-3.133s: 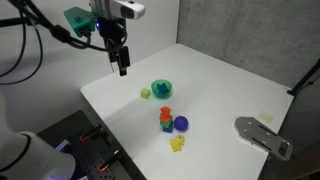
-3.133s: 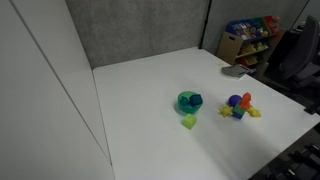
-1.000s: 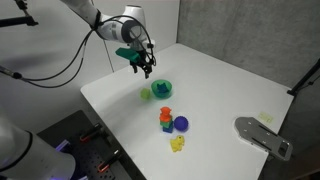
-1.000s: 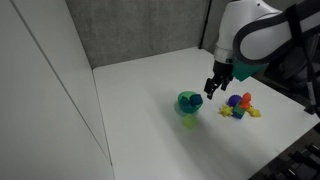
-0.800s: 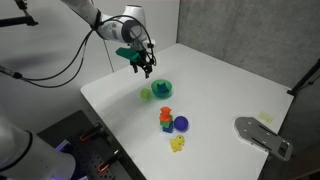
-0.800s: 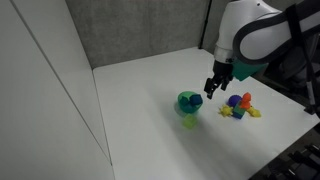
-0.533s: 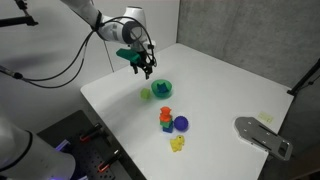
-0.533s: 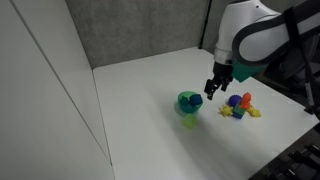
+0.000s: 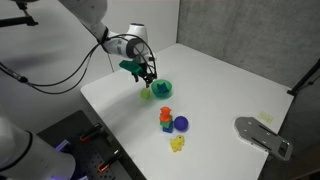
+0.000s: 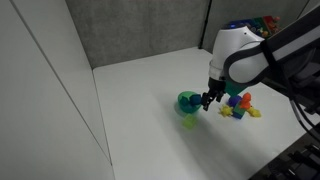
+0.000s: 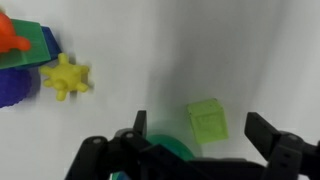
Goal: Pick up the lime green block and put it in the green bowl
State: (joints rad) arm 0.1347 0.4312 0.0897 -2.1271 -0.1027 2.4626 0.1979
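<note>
I should next lower my gripper with its fingers open over the lime green block next to the green bowl, because the block is still on the table, well below my fingers.
The lime green block is a tiny pale cube on the white table, lying between my open fingers in the wrist view. It also shows in both exterior views. The green bowl stands right beside it. In the wrist view only its rim shows, partly hidden by the gripper body. My gripper is open and empty, hanging well above the block and the bowl.
A red-orange and green stack, a purple-blue round piece and a yellow piece lie together near the bowl. A grey metal plate sits at the table's edge.
The gripper has come down and moved closer to the block and bowl. The objects have not moved.
</note>
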